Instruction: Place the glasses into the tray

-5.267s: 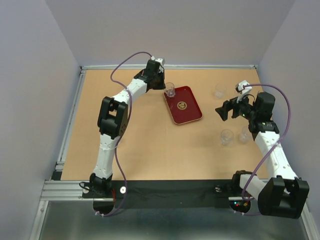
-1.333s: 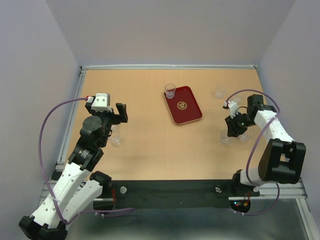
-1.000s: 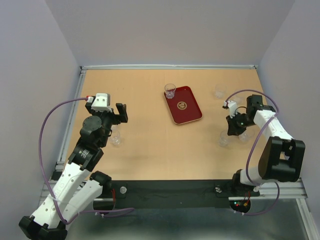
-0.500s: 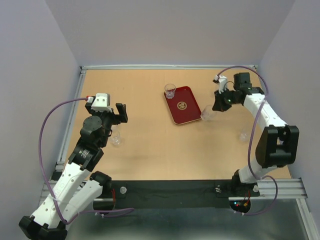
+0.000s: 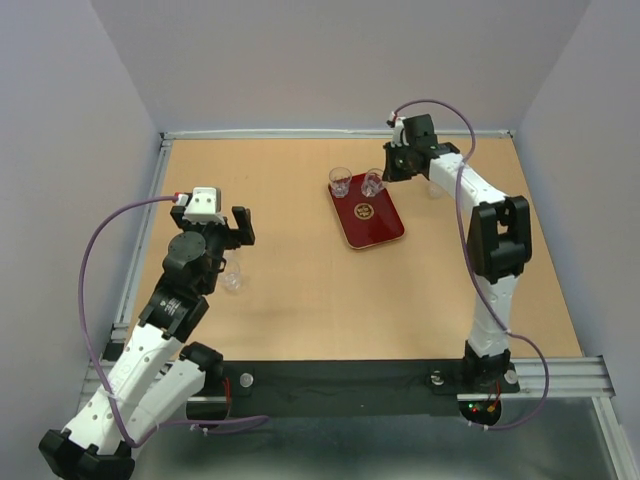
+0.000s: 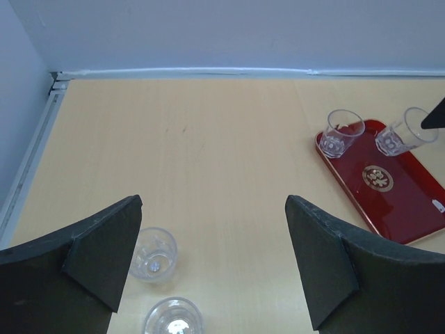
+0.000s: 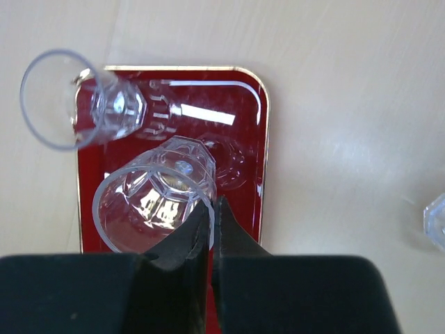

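Observation:
The bottom of the tray is free beside the standing glass, so my right gripper will next move outward and toward that glass, then down, and release the rim of the second glass.
The dark red tray [image 5: 378, 222] lies at the table's far middle, and one clear glass [image 5: 341, 181] stands in its far left corner. My right gripper [image 5: 383, 174] is shut on the rim of a second glass [image 5: 372, 183], pinching its wall and holding it tilted over the tray's far end [image 7: 240, 118]. In the right wrist view the held glass [image 7: 156, 198] sits just before the gripper [image 7: 212, 209]. My left gripper [image 6: 215, 257] hangs open over the left of the table, with two glasses [image 6: 153, 254] [image 6: 172, 319] on the wood beside its left finger.
Another glass [image 5: 437, 185] stands on the table right of the tray, by the right forearm; it shows at the right wrist view's edge [image 7: 437, 219]. Grey walls and a metal rail [image 5: 150, 210] bound the table.
My right arm has carried a glass from the table's right side up and left to the tray's far end. The left arm has risen, moved back to the left and opened.

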### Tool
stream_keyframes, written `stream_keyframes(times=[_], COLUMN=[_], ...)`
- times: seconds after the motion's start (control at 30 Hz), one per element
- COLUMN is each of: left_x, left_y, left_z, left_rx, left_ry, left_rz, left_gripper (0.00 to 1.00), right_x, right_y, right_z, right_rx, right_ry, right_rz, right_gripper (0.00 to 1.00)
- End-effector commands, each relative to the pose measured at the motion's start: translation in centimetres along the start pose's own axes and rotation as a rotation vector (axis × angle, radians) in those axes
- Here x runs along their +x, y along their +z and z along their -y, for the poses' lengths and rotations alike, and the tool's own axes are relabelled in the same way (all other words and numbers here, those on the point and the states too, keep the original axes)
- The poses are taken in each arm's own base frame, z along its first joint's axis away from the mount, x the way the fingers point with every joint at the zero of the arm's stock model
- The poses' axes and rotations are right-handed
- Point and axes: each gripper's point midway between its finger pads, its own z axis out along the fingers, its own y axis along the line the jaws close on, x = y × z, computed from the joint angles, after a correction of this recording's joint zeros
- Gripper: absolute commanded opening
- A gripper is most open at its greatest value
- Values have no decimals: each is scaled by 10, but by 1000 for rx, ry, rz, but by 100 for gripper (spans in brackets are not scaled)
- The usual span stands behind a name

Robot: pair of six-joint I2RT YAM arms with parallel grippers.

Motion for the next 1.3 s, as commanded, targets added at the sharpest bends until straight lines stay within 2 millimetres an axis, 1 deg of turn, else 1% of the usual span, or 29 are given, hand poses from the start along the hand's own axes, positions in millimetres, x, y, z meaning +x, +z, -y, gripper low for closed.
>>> stream_keyframes(times=[0.0, 0.03, 0.07, 0.1, 0.13, 0.17, 0.2, 0.27, 0.67, 0.9, 0.97, 1.1, 1.13, 1.17, 1.2, 1.27], left_x=[-12, -12, -12, -12, -12, -12, -13, -13, -15, -15, -16, -15, -16, -16, -15, -16], left_y=[2, 2, 2, 2, 2, 2, 2, 2, 0, 0, -1, 0, 0, -1, -1, -1], left_z=[-4, -4, -4, -4, -4, -4, -3, -3, -1, -1, -1, -1, -1, -2, -2, -2], left_rx=[-19, -19, -19, -19, -19, -19, -18, -16, -5, -3, -3, -3, -3, -4, -4, -5], left_ry=[-4, -2, -2, -3, -2, -3, -3, -3, -7, -7, -9, -6, -7, -8, -7, -8], left_rz=[54, 54, 54, 56, 54, 56, 57, 57, 66, 68, 70, 69, 70, 72, 71, 73], left_gripper=[95, 95, 95, 95, 95, 95, 95, 95, 95, 95, 95, 95, 95, 95, 95, 95], right_x=[-58, -61, -57, -58, -65, -66, -63, -65, -55, -52, -51, -51, -53, -55, -57, -65], right_y=[8, 12, 23, 26, 28, 30, 37, 41, 58, 60, 61, 60, 58, 56, 54, 44], right_z=[-1, -1, -2, -1, -4, -5, -4, -6, -16, -20, -20, -20, -22, -21, -21, -20], right_rx=[75, 77, 78, 82, 80, 81, 87, 96, 98, 93, 95, 95, 92, 94, 97, 108], right_ry=[71, 77, 77, 77, 75, 71, 72, 68, 48, 42, 42, 42, 39, 34, 31, 17], right_rz=[163, 170, 156, 158, 173, 174, 167, 171, 146, 138, 136, 137, 143, 146, 152, 173], right_gripper=[0, 0, 0, 0, 0, 1, 1, 1, 0, 4, 7, 18, 24, 28, 35, 43])
